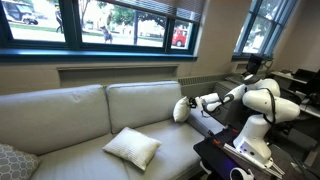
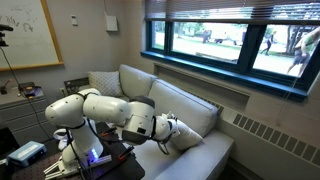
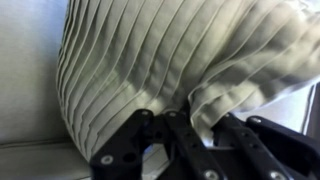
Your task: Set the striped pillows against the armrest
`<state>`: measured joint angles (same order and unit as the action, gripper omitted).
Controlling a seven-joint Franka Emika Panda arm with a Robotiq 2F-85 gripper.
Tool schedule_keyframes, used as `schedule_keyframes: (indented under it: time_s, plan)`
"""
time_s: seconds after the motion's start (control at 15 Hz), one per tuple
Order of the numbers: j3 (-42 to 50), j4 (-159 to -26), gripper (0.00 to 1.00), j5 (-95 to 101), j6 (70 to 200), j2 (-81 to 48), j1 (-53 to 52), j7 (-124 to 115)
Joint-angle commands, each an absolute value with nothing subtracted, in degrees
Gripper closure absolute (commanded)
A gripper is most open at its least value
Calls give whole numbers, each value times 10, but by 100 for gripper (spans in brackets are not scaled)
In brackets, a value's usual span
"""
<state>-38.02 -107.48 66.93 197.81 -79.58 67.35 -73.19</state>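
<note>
I should pull the pillow's pinched fold back toward the robot base with my gripper next, because the armrest (image 1: 205, 127) for this pillow is on the base's side.
A cream striped pillow (image 1: 181, 109) stands upright at the couch's end by the armrest (image 1: 205, 127); it also shows in an exterior view (image 2: 188, 134). My gripper (image 1: 192, 104) is shut on a fold at the pillow's edge. In the wrist view the pleated pillow (image 3: 140, 60) fills the frame, with my gripper (image 3: 195, 122) pinching a bunch of its fabric. A second cream striped pillow (image 1: 132, 147) lies flat on the front of the couch seat, apart from the gripper.
The grey couch (image 1: 70, 125) runs under a window sill. A patterned cushion (image 1: 12, 160) sits at its far end. The robot base and a black table with a cable (image 1: 235, 155) stand beside the armrest. A radiator (image 2: 275, 135) lines the wall.
</note>
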Motion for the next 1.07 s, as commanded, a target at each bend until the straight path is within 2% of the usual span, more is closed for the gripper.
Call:
schedule_keyframes:
  time_s: [0.0, 0.27, 0.33, 0.53, 0.6, 0.67, 0.73, 1.0]
  plan:
    - [-352, -1164, 92, 718, 1979, -792, 778, -679]
    - [-291, -1233, 92, 749, 1980, -778, 872, -621]
    - [-256, -1241, 92, 723, 2019, -751, 842, -624]
    - [-269, -1238, 92, 680, 1978, -745, 874, -572]
    - [-237, -1233, 64, 635, 2001, -711, 838, -571]
    - [-240, -1235, 63, 569, 1993, -696, 835, -531]
    - [-249, -1223, 57, 530, 1988, -693, 833, -510]
    - [-253, -1221, 28, 339, 1979, -618, 815, -418]
